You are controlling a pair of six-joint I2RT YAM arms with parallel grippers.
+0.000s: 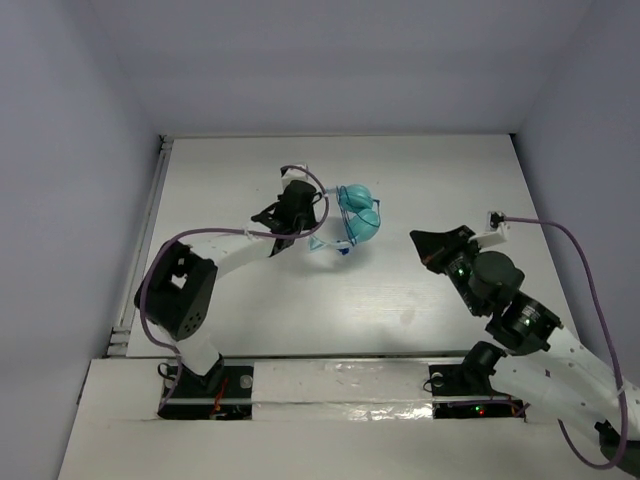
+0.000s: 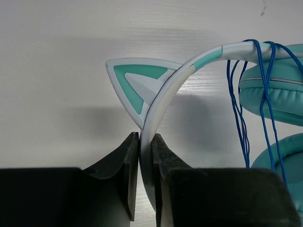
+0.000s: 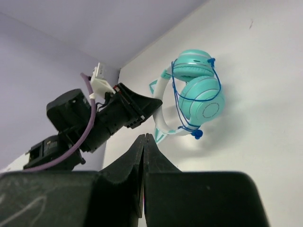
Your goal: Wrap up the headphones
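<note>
I need to lower the headphones (image 1: 358, 222) onto the tabletop with my left gripper and then let go of the headband, because the cord (image 2: 239, 109) is looped round the cups.
The teal headphones (image 1: 358, 222) are held off the table near its middle, cups together, with the thin dark-blue cord (image 2: 239, 109) looped several times round the cups and headband. My left gripper (image 2: 146, 142) is shut on the pale headband (image 2: 163, 94), just below a cat-ear piece (image 2: 132, 80). The headphones also show in the right wrist view (image 3: 196, 92), with the cord's plug (image 3: 197, 134) hanging below the cups. My right gripper (image 3: 144, 139) is shut and empty, apart from the headphones to their right (image 1: 425, 240).
The white table (image 1: 300, 310) has a rail along its left edge (image 1: 145, 240). Purple arm cables (image 1: 575, 250) loop beside both arms. Grey walls enclose the back and sides.
</note>
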